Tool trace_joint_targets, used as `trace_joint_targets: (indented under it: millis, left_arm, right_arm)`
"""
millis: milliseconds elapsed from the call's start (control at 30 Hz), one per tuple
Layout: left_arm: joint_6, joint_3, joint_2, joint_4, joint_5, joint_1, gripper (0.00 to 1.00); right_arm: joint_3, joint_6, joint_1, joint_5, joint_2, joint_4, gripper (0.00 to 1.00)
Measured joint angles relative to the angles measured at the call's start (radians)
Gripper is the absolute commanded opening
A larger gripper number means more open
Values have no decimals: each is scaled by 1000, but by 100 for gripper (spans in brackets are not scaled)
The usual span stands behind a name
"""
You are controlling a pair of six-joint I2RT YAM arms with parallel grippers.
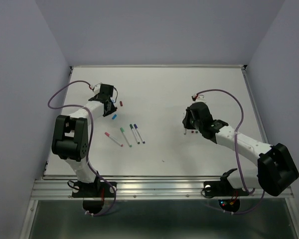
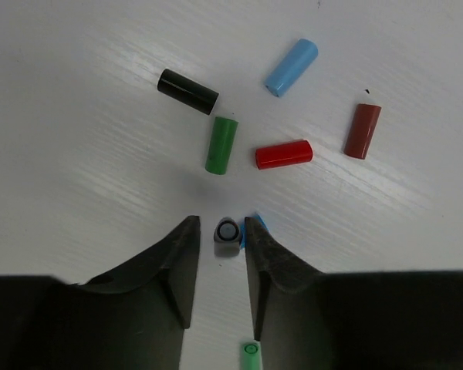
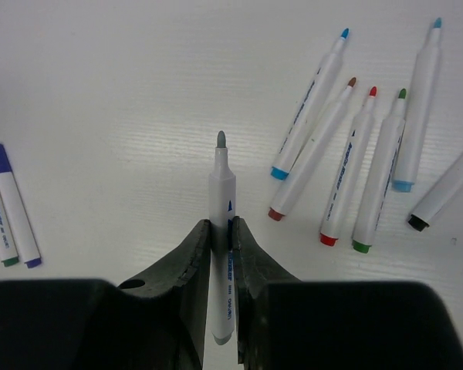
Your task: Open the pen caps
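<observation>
I will next move my right gripper toward the right in the wrist view and down between the brown-tipped and red-tipped pens to let go of its pen, because uncapped pens lie there.
In the left wrist view my left gripper [image 2: 220, 225] is open just above the table, with a grey cap [image 2: 228, 232] loose between its fingertips, close to the right finger. Beyond it lie black [image 2: 187, 91], green [image 2: 221, 145], red [image 2: 284, 154], dark red [image 2: 362, 131] and light blue [image 2: 291, 68] caps. Another green cap [image 2: 251, 355] shows below the jaws. My right gripper [image 3: 221, 223] is shut on an uncapped white pen with a grey tip [image 3: 221, 185], pointing away. Several uncapped pens [image 3: 347, 166] lie to its right.
Two capped pens, green and purple [image 3: 11, 204], lie left of the right gripper. In the top view several capped pens [image 1: 125, 136] lie mid-table between the left gripper [image 1: 107, 104] and the right gripper [image 1: 190, 122]. The table's raised back edge [image 1: 159, 65] is far off.
</observation>
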Motion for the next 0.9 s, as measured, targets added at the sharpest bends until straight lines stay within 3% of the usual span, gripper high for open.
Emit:
trace_joint_targets:
  millis: [100, 200, 567, 900]
  left_arm:
    - [3, 10, 21, -2, -2, 1, 58]
    - [5, 14, 31, -3, -1, 3, 61]
    - [13, 15, -5, -6, 49, 6, 98]
    - [19, -29, -375, 30, 105, 6, 99]
  right_arm:
    - [17, -5, -12, 24, 0, -11, 1]
    - [24, -5, -22, 41, 0, -15, 1]
    - [78, 4, -68, 129, 85, -47, 5]
    - [133, 44, -105, 197, 251, -61, 9]
